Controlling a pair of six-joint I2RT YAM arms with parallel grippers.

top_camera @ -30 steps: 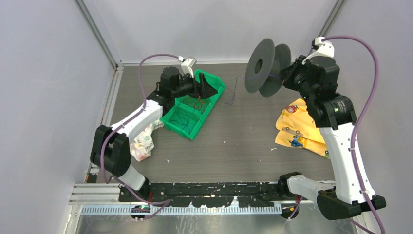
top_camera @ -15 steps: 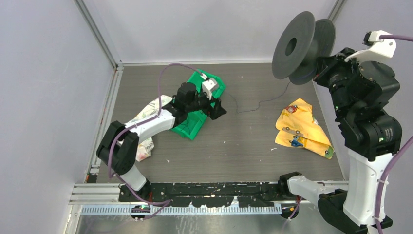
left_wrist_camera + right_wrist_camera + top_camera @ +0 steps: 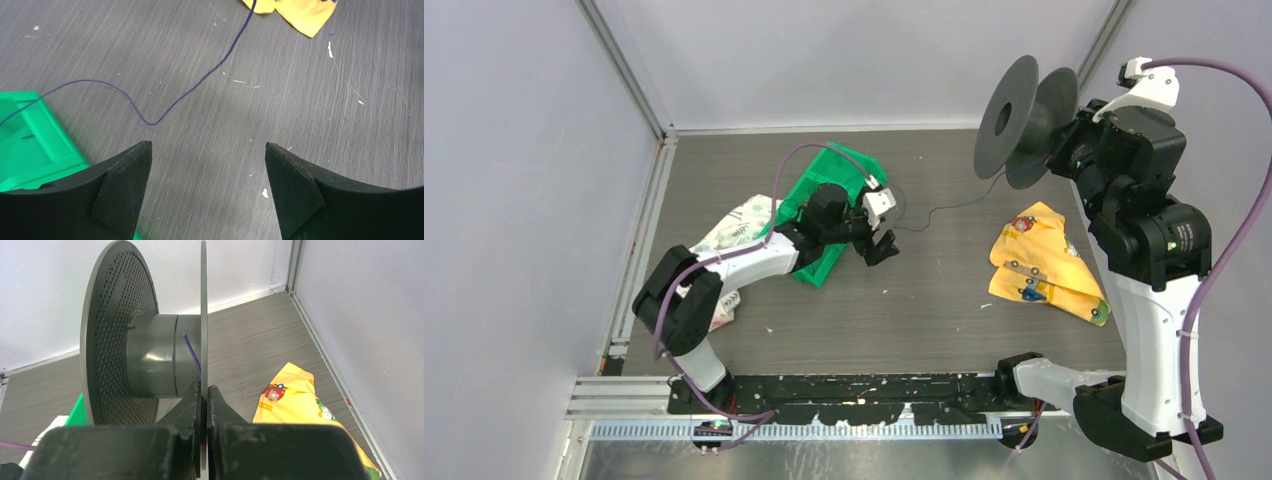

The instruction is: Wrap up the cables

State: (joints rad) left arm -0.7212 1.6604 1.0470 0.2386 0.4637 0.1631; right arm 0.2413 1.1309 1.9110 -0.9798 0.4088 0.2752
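I should move my left gripper outward and to the right in the top view, onto the purple cable's bend (image 3: 918, 230), because the bend is clear of the green bin (image 3: 809, 265).
A thin dark cable (image 3: 944, 207) runs from the green bin (image 3: 809, 265) across the table up to the black two-flanged spool (image 3: 1024, 120). In the left wrist view the cable (image 3: 150, 120) lies curved on the table ahead of the fingers. My left gripper (image 3: 879, 243) (image 3: 207, 187) is open and empty, low over the table just right of the bin. My right gripper (image 3: 204, 395) (image 3: 1069, 145) is shut on one spool flange (image 3: 203, 315) and holds the spool high at the back right. A short length of cable (image 3: 192, 355) lies on the spool hub.
A yellow printed cloth (image 3: 1039, 260) lies on the table at the right, also in the right wrist view (image 3: 295, 400). A pale patterned cloth (image 3: 724, 270) lies left of the bin under the left arm. Grey walls close in the back and sides.
My left gripper has moved from above the green bin to the right and down toward the table. My right arm lifted the spool up and right, then lowered it slightly; the cable trails after it.
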